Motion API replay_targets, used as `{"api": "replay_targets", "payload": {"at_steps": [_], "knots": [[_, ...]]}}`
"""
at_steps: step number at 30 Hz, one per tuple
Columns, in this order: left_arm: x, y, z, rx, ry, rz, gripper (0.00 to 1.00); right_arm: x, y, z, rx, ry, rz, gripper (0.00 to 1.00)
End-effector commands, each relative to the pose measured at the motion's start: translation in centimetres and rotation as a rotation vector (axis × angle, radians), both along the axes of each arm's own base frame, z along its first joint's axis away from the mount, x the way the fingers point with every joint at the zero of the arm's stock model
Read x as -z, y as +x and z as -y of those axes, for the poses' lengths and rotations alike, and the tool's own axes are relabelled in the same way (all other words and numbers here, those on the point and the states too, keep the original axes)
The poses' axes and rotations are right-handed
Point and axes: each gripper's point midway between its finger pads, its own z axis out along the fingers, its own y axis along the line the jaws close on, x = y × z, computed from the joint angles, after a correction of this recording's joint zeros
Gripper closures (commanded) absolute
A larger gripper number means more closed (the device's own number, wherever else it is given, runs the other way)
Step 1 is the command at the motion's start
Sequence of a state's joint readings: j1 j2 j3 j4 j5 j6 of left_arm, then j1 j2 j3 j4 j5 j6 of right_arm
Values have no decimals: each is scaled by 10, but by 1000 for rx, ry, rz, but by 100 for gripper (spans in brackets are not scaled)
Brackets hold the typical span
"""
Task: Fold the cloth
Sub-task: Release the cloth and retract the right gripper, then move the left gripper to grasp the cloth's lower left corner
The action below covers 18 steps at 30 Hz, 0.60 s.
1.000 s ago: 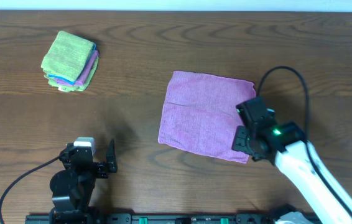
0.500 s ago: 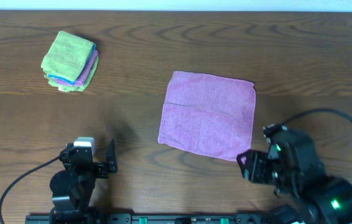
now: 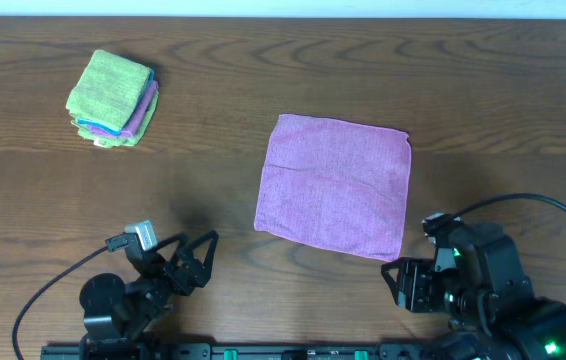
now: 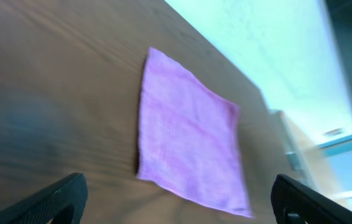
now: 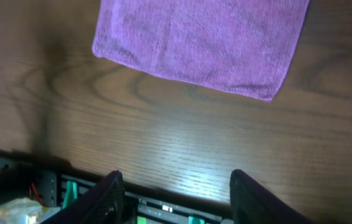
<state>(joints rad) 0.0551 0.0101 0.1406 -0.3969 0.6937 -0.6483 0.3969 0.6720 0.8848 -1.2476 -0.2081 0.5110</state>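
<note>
I will first reach outward across the empty table with my open left gripper to get to the cloth's nearest corner, and then close its fingers on that corner.
A pink-purple cloth lies spread flat on the wooden table, right of centre. It also shows in the left wrist view and in the right wrist view. My left gripper is open and empty near the front edge, left of the cloth and turned toward it; its fingers stand wide apart. My right gripper is open and empty near the front edge, just in front of the cloth's near right corner; its fingers hang above the tabletop.
A stack of folded cloths, green on top, sits at the far left. The arms' base rail runs along the table's front edge. A black cable loops at the right.
My right arm has pulled back from the cloth's right edge to the front of the table. My left gripper has swung to the right toward the cloth. The cloth lies flat as before.
</note>
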Motion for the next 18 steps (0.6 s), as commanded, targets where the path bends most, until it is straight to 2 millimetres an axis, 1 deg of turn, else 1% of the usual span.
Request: {"api": "replay_targets", "payload": {"at_steps": [1, 4, 5, 6, 11, 13, 16, 18], "knots": [[3, -5, 8, 20, -117, -78, 4, -4, -3, -1, -21, 0, 6, 46], [1, -8, 13, 50, -131, -76, 5, -3, -5, 0, -26, -7, -1, 46], [-3, -10, 17, 88, -125, -52, 0, -3, -5, 0, -32, -10, 1, 46], [-5, -13, 21, 115, -128, -46, 7, -3, -4, 1, -30, -13, 4, 45], [14, -19, 26, 151, -125, -147, 7, -8, 11, 1, -8, -25, 60, 46], [15, -18, 30, 178, -109, -149, 6, -9, 17, -1, -8, -20, 71, 45], [15, -10, 36, 200, -87, -144, 7, -7, 24, -4, -8, -23, 64, 46], [20, -4, 39, 206, -63, -160, 8, -3, 27, -5, -8, -33, 42, 48]]}}
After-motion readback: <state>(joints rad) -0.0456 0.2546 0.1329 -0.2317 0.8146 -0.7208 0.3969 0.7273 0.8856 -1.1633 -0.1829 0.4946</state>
